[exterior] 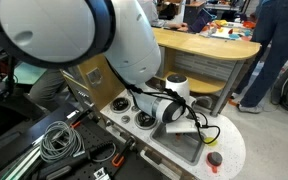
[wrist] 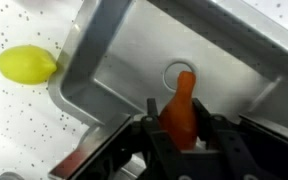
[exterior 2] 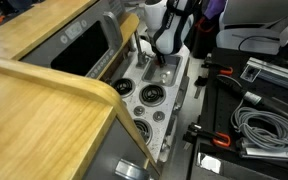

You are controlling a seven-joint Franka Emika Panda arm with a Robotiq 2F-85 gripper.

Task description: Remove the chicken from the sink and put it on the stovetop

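Note:
As the burner nearest the sink stands empty, I will raise my gripper out of the basin, move over that burner, lower the chicken (wrist: 184, 92) onto it and release.
In the wrist view my gripper (wrist: 181, 120) is shut on the chicken (wrist: 184, 92), an orange-brown drumstick-shaped toy that points toward the drain of the grey metal sink (wrist: 114, 70). The chicken hangs over the basin; I cannot tell whether it touches the floor. In both exterior views the gripper (exterior: 176, 117) (exterior 2: 167, 62) reaches down at the sink (exterior: 187, 143), and the chicken is mostly hidden there. The stovetop (exterior: 134, 112) (exterior 2: 150, 110) with round black-and-silver burners lies right beside the sink.
A yellow lemon toy (wrist: 26, 64) lies on the speckled white counter beside the sink's corner. A red round item with a grey top (exterior: 214, 158) sits on the counter by the sink. A black table (exterior 2: 34, 100) stands alongside the toy kitchen; cables (exterior 2: 259, 125) lie nearby.

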